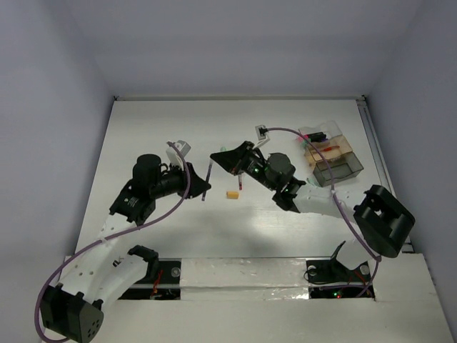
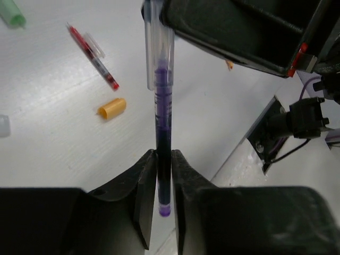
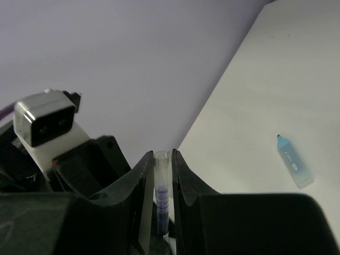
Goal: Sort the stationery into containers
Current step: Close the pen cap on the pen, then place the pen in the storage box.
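The middle section of the container already has a red pen (image 1: 330, 148) in it, so my right gripper needs to carry the purple-blue pen to the right in the top view next, over that section.
A thin pen (image 2: 162, 133) with dark purple-blue ink and a clear cap is held in the air between both arms. My left gripper (image 2: 163, 159) is shut on its rear end. My right gripper (image 3: 158, 159) is shut on the clear cap end (image 3: 161, 175). From above, the pen (image 1: 207, 176) runs between the left gripper (image 1: 201, 188) and the right gripper (image 1: 216, 157). On the table lie a red pen (image 2: 93, 57), a small orange cap (image 2: 112, 108) and a small green cap (image 2: 11, 13). The clear container (image 1: 350, 170) at the right holds a red pen (image 1: 330, 148).
A light blue marker (image 3: 294, 162) lies on the white table in the right wrist view. The orange cap (image 1: 231, 194) and red pen (image 1: 241, 182) lie just below the right gripper. A pink highlighter (image 1: 312, 136) sits at the container's far end. White walls enclose the table.
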You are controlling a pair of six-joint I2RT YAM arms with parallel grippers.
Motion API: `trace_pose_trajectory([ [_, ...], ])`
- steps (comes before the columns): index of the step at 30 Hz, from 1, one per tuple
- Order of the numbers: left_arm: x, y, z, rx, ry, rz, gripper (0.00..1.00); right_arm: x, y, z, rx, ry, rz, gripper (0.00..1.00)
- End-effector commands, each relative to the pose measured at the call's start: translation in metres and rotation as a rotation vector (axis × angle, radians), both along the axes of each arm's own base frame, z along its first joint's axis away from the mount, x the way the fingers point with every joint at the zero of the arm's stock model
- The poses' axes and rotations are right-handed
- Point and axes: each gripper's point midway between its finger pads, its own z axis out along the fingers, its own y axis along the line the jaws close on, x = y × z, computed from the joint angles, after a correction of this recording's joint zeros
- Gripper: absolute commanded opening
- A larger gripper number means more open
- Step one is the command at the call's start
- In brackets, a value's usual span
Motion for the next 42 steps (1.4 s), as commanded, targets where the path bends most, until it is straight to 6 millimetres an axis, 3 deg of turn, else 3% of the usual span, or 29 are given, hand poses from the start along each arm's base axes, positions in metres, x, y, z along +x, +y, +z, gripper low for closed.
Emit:
trace_pose_trajectory([
  [1,0.033,-0.003,0.067,-0.085,-0.276,0.058,0.17,-0.007,-0.003,0.014,-0.023,0.001,0.063,0.0],
  [3,0.032,-0.005,0.065,-0.088,-0.266,0.044,0.32,0.014,-0.018,0.02,-0.019,-0.007,-0.014,0.0],
  [9,0.03,-0.006,0.067,-0.087,-0.282,0.027,0.62,0.052,-0.054,0.037,0.005,-0.027,-0.154,0.0],
  [13,0.027,-0.003,0.07,-0.088,-0.297,0.037,0.74,0.085,-0.103,0.027,-0.035,-0.011,-0.31,0.0],
  [14,0.026,-0.002,0.072,-0.091,-0.306,0.038,0.76,0.104,-0.134,0.017,-0.074,0.014,-0.401,0.0],
  [16,0.024,-0.001,0.073,-0.092,-0.311,0.041,0.83,0.113,-0.179,0.012,-0.103,0.019,-0.523,0.0],
  [17,0.023,-0.001,0.075,-0.095,-0.319,0.042,0.84,0.128,-0.224,-0.002,-0.159,0.062,-0.653,0.0],
  [18,0.023,-0.001,0.076,-0.097,-0.321,0.042,0.86,0.129,-0.248,-0.011,-0.185,0.083,-0.711,0.0],
  [19,0.022,0.0,0.077,-0.099,-0.323,0.044,0.86,0.125,-0.273,0.0,-0.18,0.06,-0.777,0.0],
  [21,0.02,0.001,0.079,-0.102,-0.329,0.047,0.88,0.127,-0.338,-0.01,-0.243,0.097,-0.982,0.0],
  [24,0.016,0.004,0.083,-0.105,-0.345,0.054,0.89,0.116,-0.409,-0.007,-0.274,0.099,-1.217,0.0],
  [27,0.012,0.002,0.084,-0.092,-0.356,0.057,0.91,0.114,-0.457,-0.01,-0.299,0.12,-1.369,0.0],
  [31,0.008,0.003,0.085,-0.075,-0.37,0.067,0.99,0.121,-0.5,-0.012,-0.369,0.143,-1.511,0.0],
  [32,0.009,0.004,0.084,-0.071,-0.371,0.074,0.99,0.124,-0.509,-0.006,-0.384,0.132,-1.536,0.0],
  [34,0.008,0.004,0.086,-0.068,-0.38,0.074,0.99,0.133,-0.521,-0.017,-0.418,0.163,-1.55,0.0],
  [36,0.008,0.006,0.087,-0.062,-0.387,0.083,0.99,0.147,-0.523,-0.025,-0.445,0.184,-1.523,0.0],
  [42,0.011,0.009,0.087,-0.04,-0.396,0.111,0.99,0.164,-0.518,-0.048,-0.424,0.226,-1.48,0.0],
])
